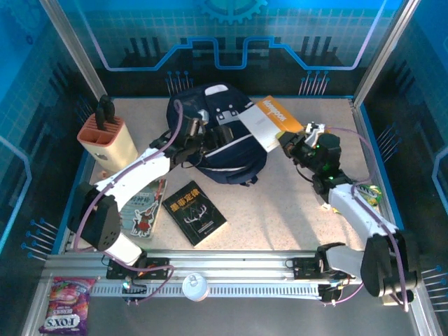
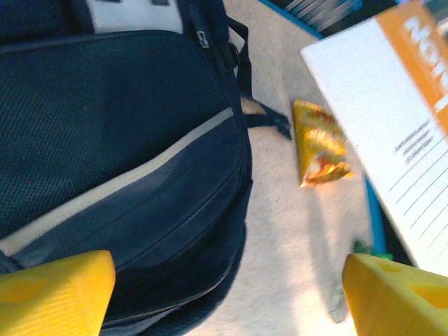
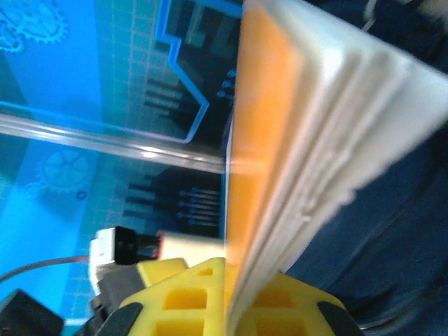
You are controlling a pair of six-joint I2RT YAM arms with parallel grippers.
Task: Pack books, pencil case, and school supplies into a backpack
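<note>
My left gripper should swing toward the orange-and-white book (image 1: 269, 120) next and turn as it goes down onto the fabric fold (image 1: 246, 150) beside the white stripe, because the backpack is closed.
The dark navy backpack (image 1: 227, 157) lies at the back middle of the table, its white stripe showing in the left wrist view (image 2: 126, 182). My left gripper (image 1: 213, 136) hovers over it, open, with yellow fingers (image 2: 56, 290) wide apart and nothing between them. My right gripper (image 1: 287, 143) is shut on the edge of the orange-and-white book (image 1: 269, 120), held tilted at the backpack's right side; the orange-and-white book fills the space above its jaws (image 3: 234, 294). The black book (image 1: 194, 212) and the thin cartoon book (image 1: 143, 210) lie flat in front.
A peach knife block (image 1: 108, 140) stands at the back left. A yellow-orange snack bag (image 2: 318, 143) lies right of the backpack. A purple snack bag (image 1: 66, 304) and a white round item (image 1: 194, 287) sit by the near rail. Blue walls surround the table.
</note>
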